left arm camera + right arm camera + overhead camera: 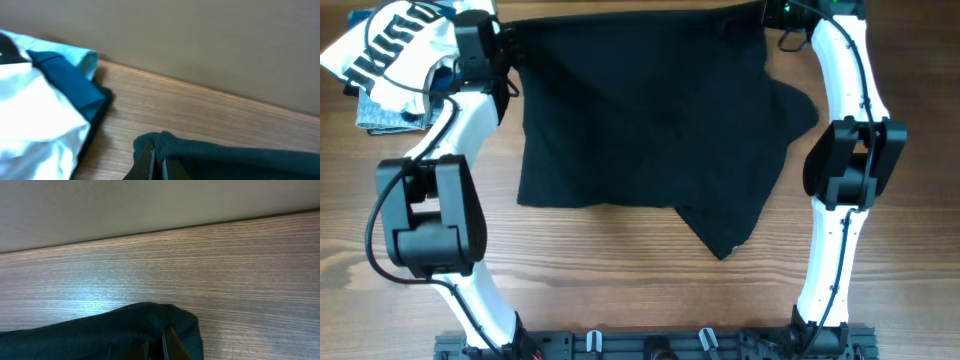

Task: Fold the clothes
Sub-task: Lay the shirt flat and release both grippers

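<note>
My right gripper draws the pinched far corner back over the shirt's bulging side next. This folds the still spread fabric, and my right gripper then releases.
The black shirt lies spread on the wooden table, its far edge held up in the air between the grippers, with a loose flap pointing toward the front right. My left gripper is shut on the shirt's far left corner. My right gripper is shut on the shirt's far right corner. In both wrist views the black fabric bunches over the closed fingertips, held well above the wood.
A white garment with black lettering lies on blue and grey folded garments at the back left, close beside the left gripper; they also show in the left wrist view. A wall runs along the table's back edge.
</note>
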Available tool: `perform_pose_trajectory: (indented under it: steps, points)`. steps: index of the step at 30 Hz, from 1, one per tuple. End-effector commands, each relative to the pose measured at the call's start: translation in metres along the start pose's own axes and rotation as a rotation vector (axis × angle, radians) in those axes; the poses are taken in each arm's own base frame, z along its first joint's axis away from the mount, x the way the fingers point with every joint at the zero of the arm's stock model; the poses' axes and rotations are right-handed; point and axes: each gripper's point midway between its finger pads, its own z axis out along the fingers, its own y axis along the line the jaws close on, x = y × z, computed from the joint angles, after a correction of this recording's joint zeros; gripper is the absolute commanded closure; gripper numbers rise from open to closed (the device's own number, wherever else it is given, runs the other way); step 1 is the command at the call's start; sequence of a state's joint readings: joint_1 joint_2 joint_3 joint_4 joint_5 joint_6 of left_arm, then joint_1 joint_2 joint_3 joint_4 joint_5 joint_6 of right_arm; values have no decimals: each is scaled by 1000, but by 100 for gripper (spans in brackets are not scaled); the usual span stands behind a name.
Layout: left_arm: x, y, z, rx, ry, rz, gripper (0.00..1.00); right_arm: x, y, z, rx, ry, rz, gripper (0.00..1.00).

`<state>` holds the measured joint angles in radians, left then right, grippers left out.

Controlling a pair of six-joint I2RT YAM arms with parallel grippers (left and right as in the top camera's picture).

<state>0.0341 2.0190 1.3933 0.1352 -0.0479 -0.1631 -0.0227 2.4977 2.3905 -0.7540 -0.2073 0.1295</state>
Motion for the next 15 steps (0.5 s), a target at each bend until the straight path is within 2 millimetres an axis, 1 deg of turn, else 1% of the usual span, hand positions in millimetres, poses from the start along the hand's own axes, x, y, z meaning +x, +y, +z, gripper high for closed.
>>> perform_pose_trajectory:
  steps: [1, 2, 4, 6, 8, 10, 11, 13, 14, 15]
  points:
    - [-5, 15, -1, -44, -8, -10, 96, -6, 3, -17, -3, -2, 4, 96]
    - [-1, 15, -1, -47, 9, -9, 96, -4, 4, -25, -1, 14, 7, 96]
    - [13, 19, -4, -62, 73, -5, 96, 6, 8, -47, 7, 75, 21, 95]
    - [23, 21, -11, -73, 130, -2, 96, 27, 11, -68, 16, 172, 44, 96]
    - [32, 21, -26, -76, 206, 1, 96, 51, 10, -85, 32, 278, 69, 96]
    - [45, 18, -44, -62, 295, 0, 96, 77, 7, -96, 57, 389, 91, 96]
    - [51, 14, -49, -39, 335, -2, 96, 91, 2, -100, 88, 447, 98, 96]
    - [66, 10, -55, -10, 401, -9, 96, 109, -8, -103, 145, 515, 100, 96]
    - [75, 10, -59, -8, 443, -12, 96, 120, -15, -104, 180, 554, 99, 96]
    - [81, 11, -62, -13, 470, -12, 96, 127, -18, -105, 198, 579, 98, 96]
